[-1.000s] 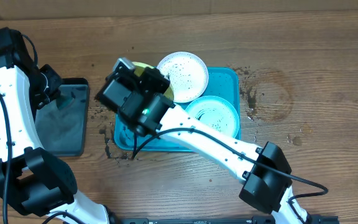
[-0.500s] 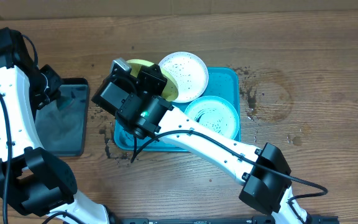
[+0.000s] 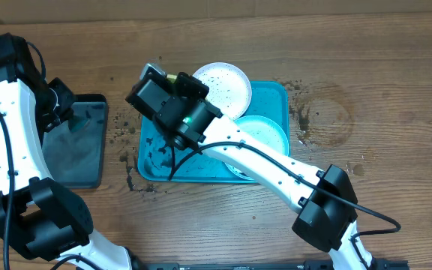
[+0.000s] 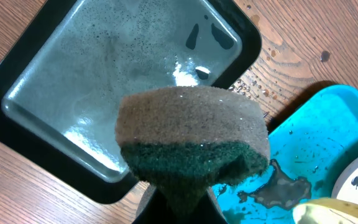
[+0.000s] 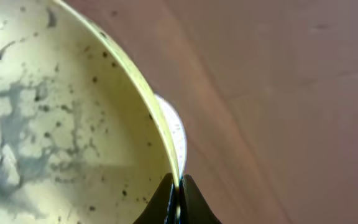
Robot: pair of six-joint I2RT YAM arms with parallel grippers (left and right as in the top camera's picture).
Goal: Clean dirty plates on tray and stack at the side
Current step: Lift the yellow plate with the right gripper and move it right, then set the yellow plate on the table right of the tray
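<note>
I need to carry the yellow-green plate next with my right gripper across the teal tray, past the aqua plate, and down onto the stained wood beyond (image 3: 327, 120), since that spot is clear.
My right gripper (image 3: 168, 82) is shut on the rim of the yellow-green plate (image 5: 55, 112), which is speckled with black smears. It holds the plate tilted above the left end of the teal tray (image 3: 156, 157). From overhead only a sliver of this plate (image 3: 174, 77) shows beside the wrist. The white plate (image 3: 223, 90) leans on the tray's far edge. The aqua plate (image 3: 265, 135) lies at the right of the tray. My left gripper (image 4: 179, 208) is shut on a wet green-and-brown sponge (image 4: 191, 137) over the black tray (image 4: 104, 81).
The black tray (image 3: 77, 146) holds shallow water and stands left of the teal tray. Dark smears lie on the teal tray's bare left floor (image 4: 278, 190). Drops of liquid lie scattered on the wood around the tray.
My right gripper has lifted and tilted the yellow-green plate toward the back, so the tray's smeared left floor now shows. The left arm has not moved.
</note>
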